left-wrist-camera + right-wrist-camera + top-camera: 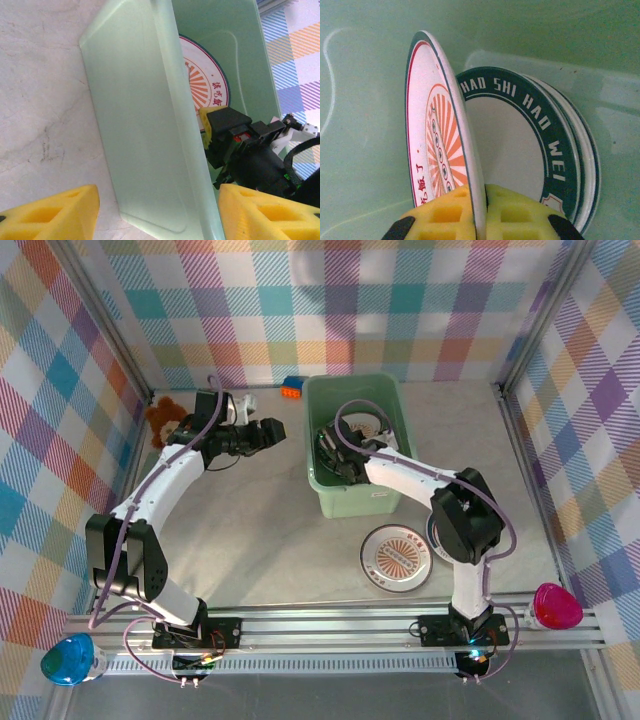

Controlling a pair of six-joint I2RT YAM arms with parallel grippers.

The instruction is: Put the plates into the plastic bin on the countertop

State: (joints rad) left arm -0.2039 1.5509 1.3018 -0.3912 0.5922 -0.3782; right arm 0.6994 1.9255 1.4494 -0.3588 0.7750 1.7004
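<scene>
My right gripper should first move slightly down toward the stacked teal-rimmed plates to let go of the sunburst plate's rim, because the plate is already inside the bin (356, 503).
The pale green plastic bin (356, 503) stands at the back of the beige countertop (270, 540). My right gripper (333, 456) reaches down into it and is shut on the rim of a white plate with an orange sunburst centre (437, 145), held on edge. Below that plate, several teal-rimmed plates (555, 150) lie stacked flat on the bin floor. My left gripper (274, 431) hovers open just left of the bin, nothing between its yellow fingers (52, 212); the bin's outer wall (140, 125) faces it. Another sunburst plate (397, 558) lies on the countertop near the right arm.
A brown teddy bear (164, 419) sits at the back left and a small blue-orange block (293, 387) lies just left of the bin's back corner. A further plate edge (432, 536) peeks from under the right arm. Plaid walls close three sides.
</scene>
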